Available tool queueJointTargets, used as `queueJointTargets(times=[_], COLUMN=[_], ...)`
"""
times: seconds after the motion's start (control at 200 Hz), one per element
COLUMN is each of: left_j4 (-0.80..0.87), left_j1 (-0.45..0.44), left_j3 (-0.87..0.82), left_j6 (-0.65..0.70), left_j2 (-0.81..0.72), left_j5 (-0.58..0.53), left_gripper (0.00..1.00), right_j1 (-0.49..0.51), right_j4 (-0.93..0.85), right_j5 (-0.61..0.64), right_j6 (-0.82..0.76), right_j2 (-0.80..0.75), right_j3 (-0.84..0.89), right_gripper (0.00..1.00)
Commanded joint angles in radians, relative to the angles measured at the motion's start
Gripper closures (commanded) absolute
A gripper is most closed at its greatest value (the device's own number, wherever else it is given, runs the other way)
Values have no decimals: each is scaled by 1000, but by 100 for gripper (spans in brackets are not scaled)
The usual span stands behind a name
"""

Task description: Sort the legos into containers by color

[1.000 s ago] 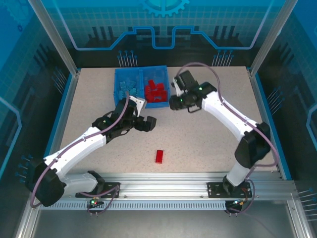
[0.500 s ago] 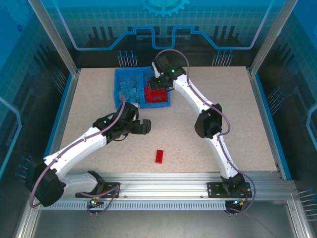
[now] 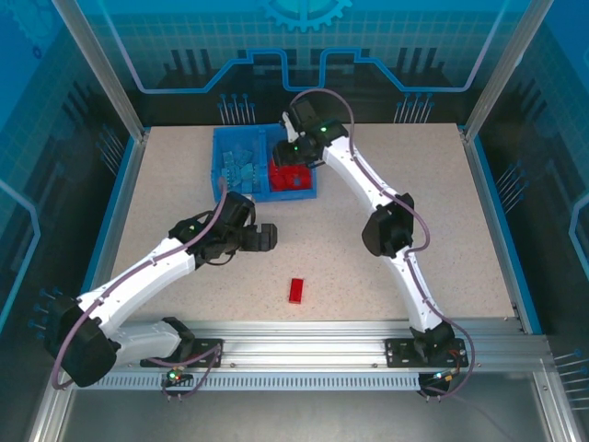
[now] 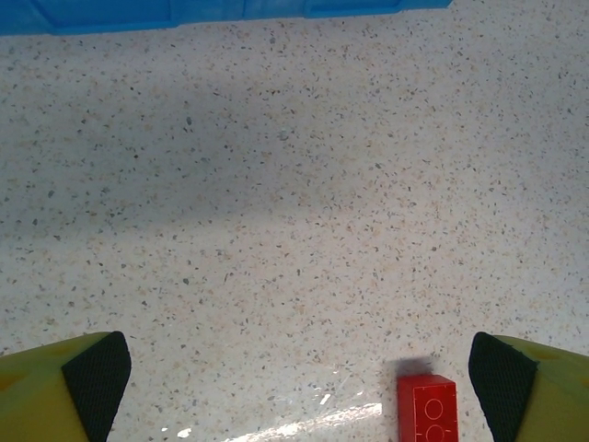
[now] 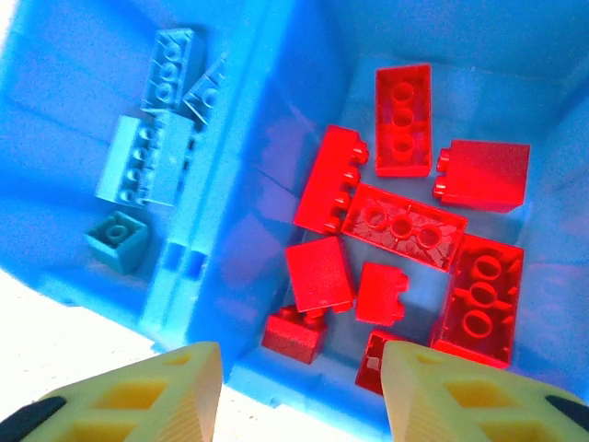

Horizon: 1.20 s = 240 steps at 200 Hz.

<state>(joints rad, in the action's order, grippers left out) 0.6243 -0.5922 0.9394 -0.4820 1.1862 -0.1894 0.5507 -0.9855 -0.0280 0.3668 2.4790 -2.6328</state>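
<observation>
The red lego lies nearer my base than my left gripper's open fingers. My left gripper should move back next and go down onto the far end of the red lego [image 3: 296,284] [image 4: 429,391].
The blue bin [image 3: 263,191] stands at the table's back centre. Its left container [image 5: 55,110] holds light blue legos [image 5: 152,157]; its right container [image 5: 552,230] holds several red legos [image 5: 403,219]. My right gripper [image 3: 291,157] hovers over the red side, jaws [image 5: 299,405] open with nothing between them. One red lego [image 3: 296,290] lies alone on the table near the front. My left gripper [image 3: 267,238] hangs above the table between bin and that lego, open wide and empty [image 4: 299,382]. The lone red lego [image 4: 426,410] sits close to the right finger [image 4: 504,382].
The bin's near wall [image 4: 230,11] runs along the top of the left wrist view. The central divider [image 5: 221,184] separates the two colours. Speckled tabletop [image 3: 386,184] stretches right of the bin. Blue frame rails [image 3: 492,212] border the table sides.
My right arm swung from beside the bin to above the red compartment and its jaws have parted. My left gripper drifted slightly toward the near edge, still open.
</observation>
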Motion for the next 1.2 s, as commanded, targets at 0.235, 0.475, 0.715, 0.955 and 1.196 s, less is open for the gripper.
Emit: queueJointTargets(times=[0.235,0.475,0.715,0.955,1.196], left_j4=[-48,-83,-63,-75,-66], left_j1=[-130,-260,-291,-291,-291], left_j3=[42,98,77,34,15], left_j6=[-94,-52,-39,-73,-78], left_j2=[183,374,464,495,514], left_j5=[131,198,252,261,218], left_gripper=[2,1,14,34,45], right_j1=[-62,-99,-128,-131,-132], right_j4=[1,56,43,33,31], right_j5=[-80,-46,-40,-36,-50], right_j6=[-36,-35,-15,-23,-16], right_j2=[-532,-846,-946,-944,-925], right_j3=[462,944,1136,1170,1176], right_gripper=[39,22,20,20,20])
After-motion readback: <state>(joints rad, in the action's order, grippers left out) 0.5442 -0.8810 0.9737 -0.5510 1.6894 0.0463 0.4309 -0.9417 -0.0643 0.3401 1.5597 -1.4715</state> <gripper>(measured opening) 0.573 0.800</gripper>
